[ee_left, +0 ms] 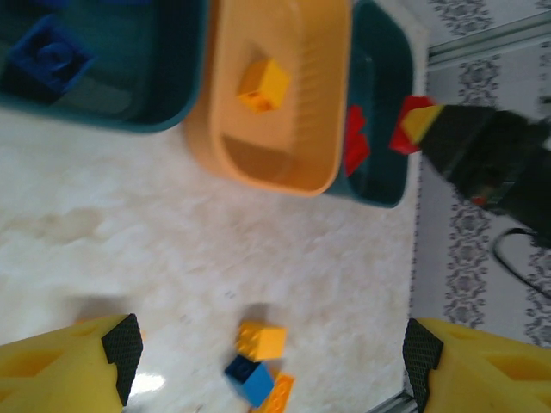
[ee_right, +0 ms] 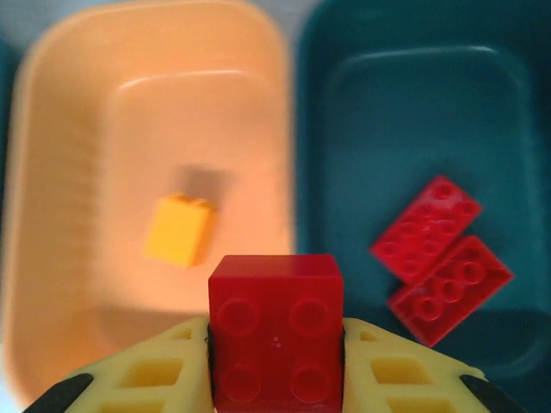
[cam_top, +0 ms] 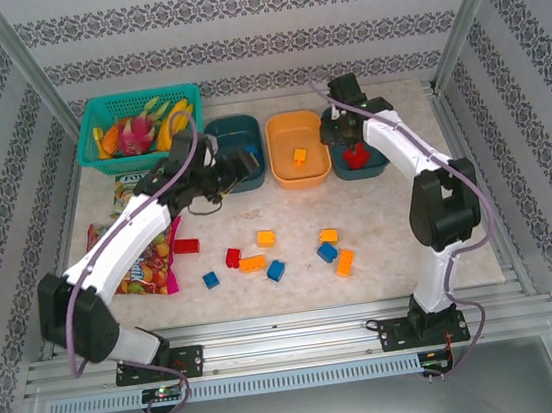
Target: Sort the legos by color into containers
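Observation:
My right gripper goes sideways off the orange tub's edge, down into the teal tub with flat red bricks next, to release its brick, since the colors match.
Three tubs stand in a row at the back: a teal tub (cam_top: 236, 151) holding blue bricks (ee_left: 52, 56), an orange tub (cam_top: 299, 153) with one orange-yellow brick (ee_right: 179, 230), and a teal tub (cam_top: 363, 163) with two flat red bricks (ee_right: 426, 228). My right gripper (ee_right: 275, 344) is shut on a square red brick (ee_right: 275, 327), held above the edge between the orange tub and the right teal tub. My left gripper (ee_left: 271, 353) hangs open and empty by the left teal tub. Several red, blue and orange bricks lie loose on the table, among them a red one (cam_top: 186, 246).
A turquoise mesh basket of fruit (cam_top: 140, 127) stands at the back left. Colourful snack packets (cam_top: 146, 258) lie under my left arm. Metal frame posts rise at both back corners, and a rail (cam_top: 293, 340) runs along the near edge.

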